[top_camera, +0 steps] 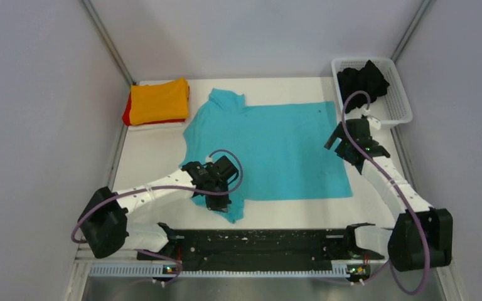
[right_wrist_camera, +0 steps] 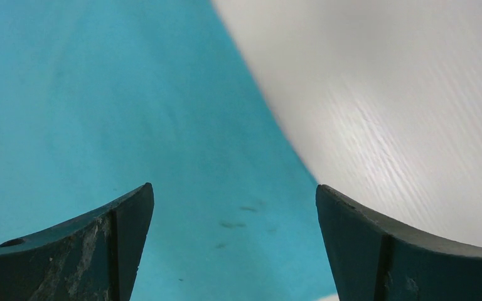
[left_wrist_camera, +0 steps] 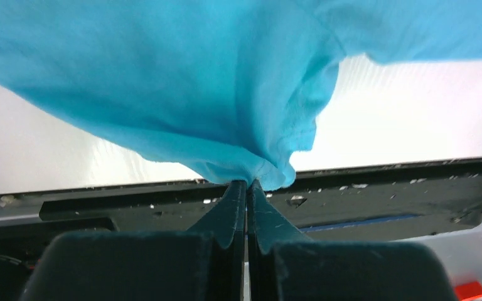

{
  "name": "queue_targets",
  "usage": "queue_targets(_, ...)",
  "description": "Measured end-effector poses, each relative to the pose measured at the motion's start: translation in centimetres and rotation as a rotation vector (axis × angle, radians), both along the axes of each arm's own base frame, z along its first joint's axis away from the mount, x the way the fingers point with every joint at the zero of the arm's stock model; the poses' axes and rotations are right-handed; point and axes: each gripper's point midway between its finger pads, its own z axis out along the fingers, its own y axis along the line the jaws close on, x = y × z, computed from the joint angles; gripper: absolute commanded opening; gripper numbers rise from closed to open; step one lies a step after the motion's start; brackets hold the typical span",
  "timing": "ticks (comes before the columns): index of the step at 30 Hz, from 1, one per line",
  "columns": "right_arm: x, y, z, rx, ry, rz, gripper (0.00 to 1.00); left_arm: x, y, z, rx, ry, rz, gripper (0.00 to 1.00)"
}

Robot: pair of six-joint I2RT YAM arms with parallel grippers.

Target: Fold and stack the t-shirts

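Note:
I should move my right gripper's open fingers back along the shirt's edge next, down to the shirt's near hem corner, and then close them there.
The turquoise t-shirt (top_camera: 276, 147) lies spread flat on the white table, collar at the far left. My left gripper (top_camera: 218, 204) is shut on its near-left sleeve, which bunches at the fingertips in the left wrist view (left_wrist_camera: 251, 169). My right gripper (top_camera: 345, 143) is open just above the shirt's right hem edge; in the right wrist view the turquoise cloth (right_wrist_camera: 132, 113) fills the space between its fingers. The orange t-shirt (top_camera: 159, 100) lies folded on the red t-shirt (top_camera: 127, 114) at the far left. The black t-shirt (top_camera: 363, 80) sits crumpled in the basket.
The white mesh basket (top_camera: 400, 100) stands at the far right corner. A black rail (top_camera: 257, 241) runs along the near edge between the arm bases. Grey walls close in the table on the left, right and back.

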Motion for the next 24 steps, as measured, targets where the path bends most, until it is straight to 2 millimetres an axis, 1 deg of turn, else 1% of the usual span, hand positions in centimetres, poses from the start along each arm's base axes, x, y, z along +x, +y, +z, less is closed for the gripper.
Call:
queue_targets(2,-2.6,-2.0,-0.6,0.001,0.02,-0.081,0.99,0.9,0.2,0.2,-0.022,-0.001,0.01,0.0)
queue_targets(3,-4.0,-2.6,-1.0,0.002,0.036,-0.113,0.99,1.2,0.4,0.3,-0.027,0.0,0.01,0.0)
queue_targets(5,-6.2,-3.0,-1.6,0.009,0.06,-0.146,0.99,1.7,0.7,0.5,-0.037,0.003,0.007,0.0)
queue_targets(7,-7.8,-3.1,-2.3,0.021,0.088,-0.174,0.99,2.3,0.8,0.9,-0.056,0.0,-0.002,0.0)
queue_targets(11,-10.7,-3.2,-4.6,0.05,0.161,-0.237,0.93,3.3,0.7,1.7,-0.097,-0.013,-0.018,0.0)
queue_targets(13,-12.1,-3.2,-5.9,0.063,0.193,-0.264,0.88,3.7,0.8,2.0,-0.109,-0.019,-0.021,0.0)
queue_targets(18,-14.1,-3.0,-8.4,0.093,0.247,-0.303,0.76,4.4,1.2,2.2,-0.123,-0.024,-0.013,0.0)
queue_targets(21,-14.2,-2.9,-8.8,0.099,0.259,-0.307,0.69,4.6,1.3,2.3,-0.129,-0.025,-0.005,0.0)
queue_targets(24,-14.3,-2.7,-9.4,0.111,0.269,-0.309,0.57,4.8,1.4,2.5,-0.137,-0.028,0.004,0.0)
